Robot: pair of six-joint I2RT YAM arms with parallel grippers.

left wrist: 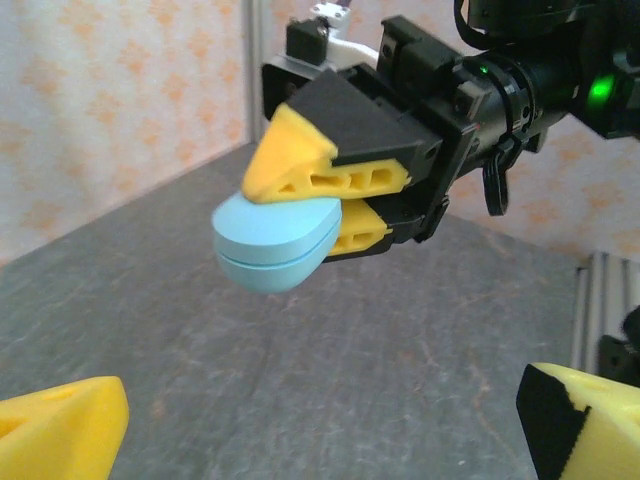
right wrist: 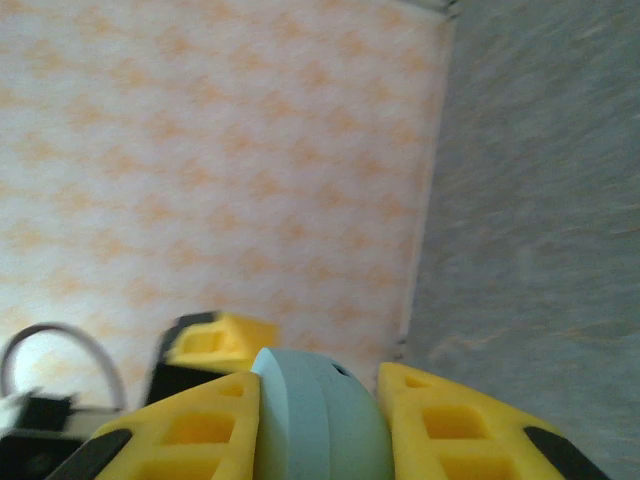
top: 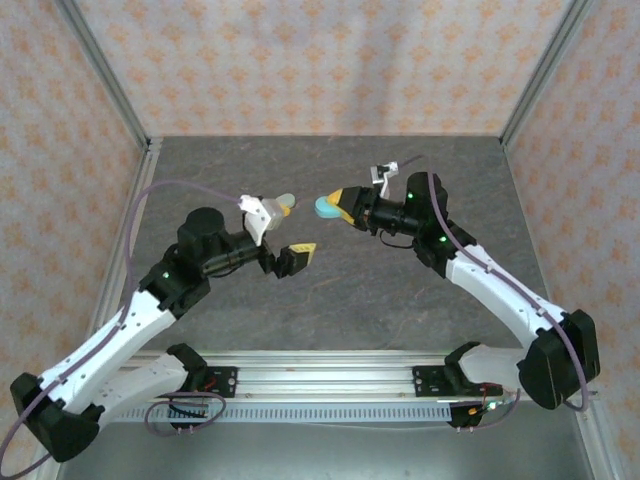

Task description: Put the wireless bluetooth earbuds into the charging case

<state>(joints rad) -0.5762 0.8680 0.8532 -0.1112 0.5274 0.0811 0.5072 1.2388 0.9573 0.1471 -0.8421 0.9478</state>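
My right gripper moves down toward the bare middle of the table next and releases the blue oval charging case (top: 325, 207), which still hangs in the air.
A pale blue oval charging case (top: 325, 207), its lid closed, hangs above the table's middle with my right gripper (top: 343, 205) shut on it. In the left wrist view the case (left wrist: 272, 241) sticks out leftward from the right gripper's yellow fingers (left wrist: 325, 180). From the right wrist, the case (right wrist: 318, 420) sits squeezed between both yellow pads (right wrist: 190, 432). My left gripper (top: 292, 228) stands open just left of the case, facing it, with nothing between its fingers (left wrist: 62, 428). The earbuds are out of view.
The grey table (top: 330, 290) is walled by patterned panels on three sides. A metal rail (top: 320, 380) runs along the near edge between the arm bases. The two grippers are close together over the centre.
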